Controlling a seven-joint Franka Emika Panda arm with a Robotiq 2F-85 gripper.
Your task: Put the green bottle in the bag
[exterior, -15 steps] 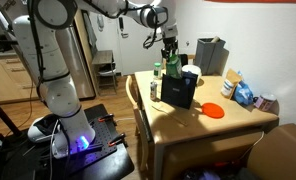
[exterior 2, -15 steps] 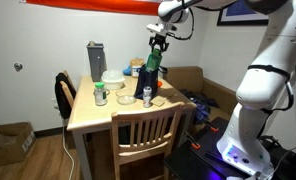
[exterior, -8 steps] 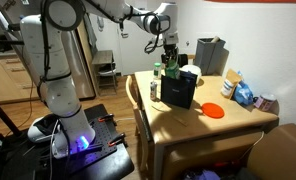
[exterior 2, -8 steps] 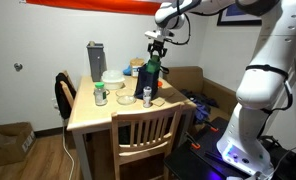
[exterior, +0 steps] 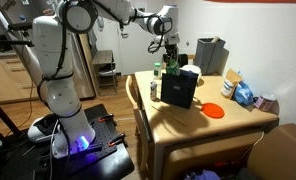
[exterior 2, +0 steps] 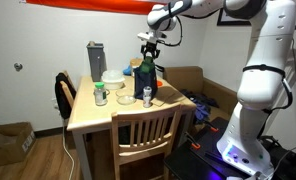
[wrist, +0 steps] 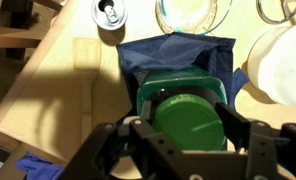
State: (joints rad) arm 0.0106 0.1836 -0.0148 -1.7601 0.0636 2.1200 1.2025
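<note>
My gripper needs to lower the green bottle into the dark navy bag's opening next, before it opens there.
The green bottle [wrist: 191, 120] is gripped by its top, with its round green cap facing the wrist camera. My gripper [wrist: 188, 128] is shut on it, one finger on each side. The dark navy bag [wrist: 178, 55] stands open directly below the bottle. In both exterior views the gripper [exterior: 170, 50] [exterior 2: 148, 44] holds the bottle [exterior: 172, 68] [exterior 2: 147, 63] upright over the top of the bag [exterior: 178, 92] [exterior 2: 144, 82] on the wooden table. The bottle's lower end is hidden at the bag's rim.
A silver can [wrist: 110, 12], a glass bowl [wrist: 193, 12] and a white container [wrist: 283, 65] stand around the bag. An orange plate [exterior: 214, 110], a grey boxy container [exterior: 210, 55] and a jar [exterior 2: 100, 95] are on the table. A wooden chair [exterior 2: 148, 130] stands at its edge.
My gripper has carried the green bottle a little sideways, and it now sits over the bag's opening. The arm's upper links have swung. The objects on the table have not moved.
</note>
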